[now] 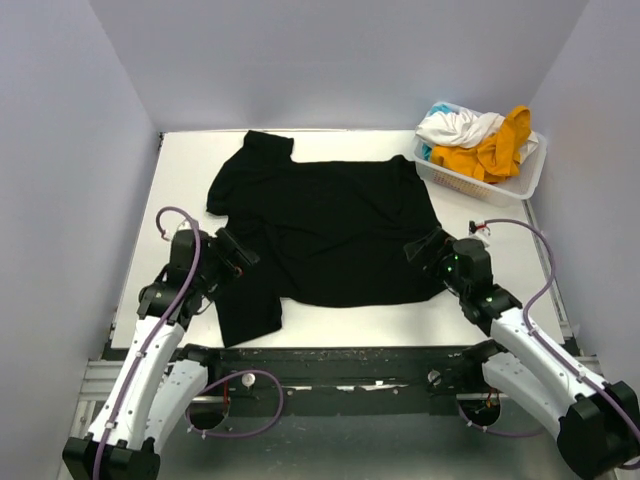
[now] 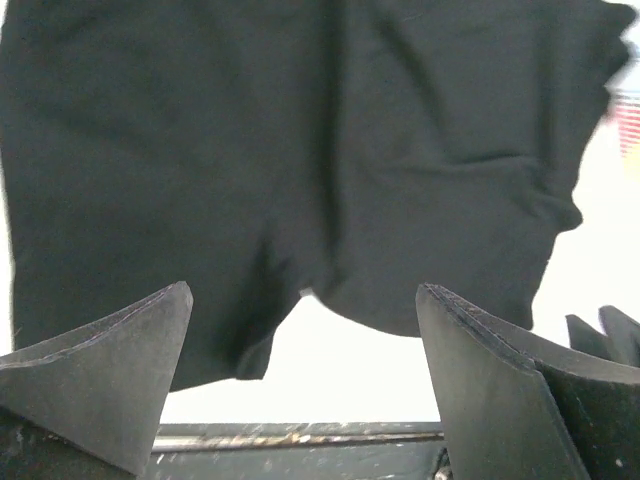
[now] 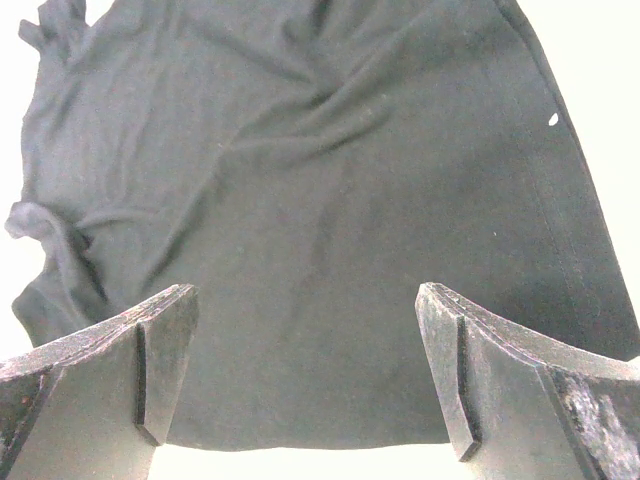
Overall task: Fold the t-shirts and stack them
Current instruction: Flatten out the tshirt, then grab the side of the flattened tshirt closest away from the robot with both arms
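Note:
My left gripper draws back and lowers onto the near sleeve's end corner [image 1: 231, 338] [image 2: 186, 379] next, since that corner lies below it and back toward the bar.
A large black t-shirt [image 1: 325, 225] lies spread flat on the white table, one sleeve toward the back left and one hanging toward the near left. The left gripper [image 1: 232, 252] hovers at the shirt's left side by the near sleeve, jaws wide open and empty; its wrist view shows the black t-shirt [image 2: 300, 150] ahead of the open left gripper [image 2: 305, 295]. The right gripper [image 1: 421, 250] sits at the shirt's right edge, open. In its wrist view the black t-shirt [image 3: 320, 200] fills the space beyond the open right gripper [image 3: 305, 295]. White, yellow and teal t-shirts [image 1: 480, 140] lie bunched in the basket.
A white slotted plastic basket [image 1: 520, 185] stands at the back right corner of the table [image 1: 180, 170]. Grey walls close in the table on the left, back and right. A dark metal rail [image 1: 330, 360] runs along the near edge between the arm bases.

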`<state>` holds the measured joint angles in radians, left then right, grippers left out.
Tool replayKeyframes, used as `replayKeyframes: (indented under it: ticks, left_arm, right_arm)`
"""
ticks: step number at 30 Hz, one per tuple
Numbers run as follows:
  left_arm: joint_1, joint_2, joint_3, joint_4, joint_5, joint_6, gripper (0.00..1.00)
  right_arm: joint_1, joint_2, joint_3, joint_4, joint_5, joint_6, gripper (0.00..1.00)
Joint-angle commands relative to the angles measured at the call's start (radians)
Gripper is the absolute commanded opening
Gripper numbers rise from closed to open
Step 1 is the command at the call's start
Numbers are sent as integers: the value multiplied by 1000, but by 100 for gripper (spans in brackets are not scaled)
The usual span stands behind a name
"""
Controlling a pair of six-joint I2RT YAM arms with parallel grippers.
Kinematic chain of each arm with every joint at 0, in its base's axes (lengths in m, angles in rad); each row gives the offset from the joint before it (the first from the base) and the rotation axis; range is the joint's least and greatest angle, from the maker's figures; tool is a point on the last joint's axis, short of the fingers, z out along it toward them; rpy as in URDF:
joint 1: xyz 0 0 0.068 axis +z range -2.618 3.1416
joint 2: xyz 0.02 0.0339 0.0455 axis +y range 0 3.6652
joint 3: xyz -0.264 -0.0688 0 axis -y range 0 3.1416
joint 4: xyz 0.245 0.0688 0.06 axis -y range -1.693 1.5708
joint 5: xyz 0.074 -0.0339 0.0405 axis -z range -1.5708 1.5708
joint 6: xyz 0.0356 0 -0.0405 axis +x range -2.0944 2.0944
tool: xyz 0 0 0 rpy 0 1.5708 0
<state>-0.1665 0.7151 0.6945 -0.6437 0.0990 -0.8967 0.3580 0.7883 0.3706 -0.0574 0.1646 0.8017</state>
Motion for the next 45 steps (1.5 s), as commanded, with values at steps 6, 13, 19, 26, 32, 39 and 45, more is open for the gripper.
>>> replayKeyframes:
  ticks: [6,13,19,26,32,39,45]
  left_arm:
    - [-220,62,-99,-477,-285,-342,98]
    - [-260,257,-158,-321,-210,-361,86]
    - [-272,316,-182,-296,-230,-373,67]
    - [-272,331,-164,-266,-257,-360,53]
    - [-272,409,-113,-256,-284,-334,20]
    - [-274,432,-83,-251,-308,-308,0]
    - [-291,272,-51,-446,-439,-372,0]
  right_arm:
    - [1,86,-1,-1,-40,-25,100]
    - [1,114,10,-11,-6,-38,100]
    - [1,128,7,-9,9,-34,100]
    - [0,148,12,-9,18,-33,100]
    - [1,134,14,-22,52,-36,100]
    - [1,132,17,-53,88,-44,100]
    - [1,164,48,-185,212,29,100]
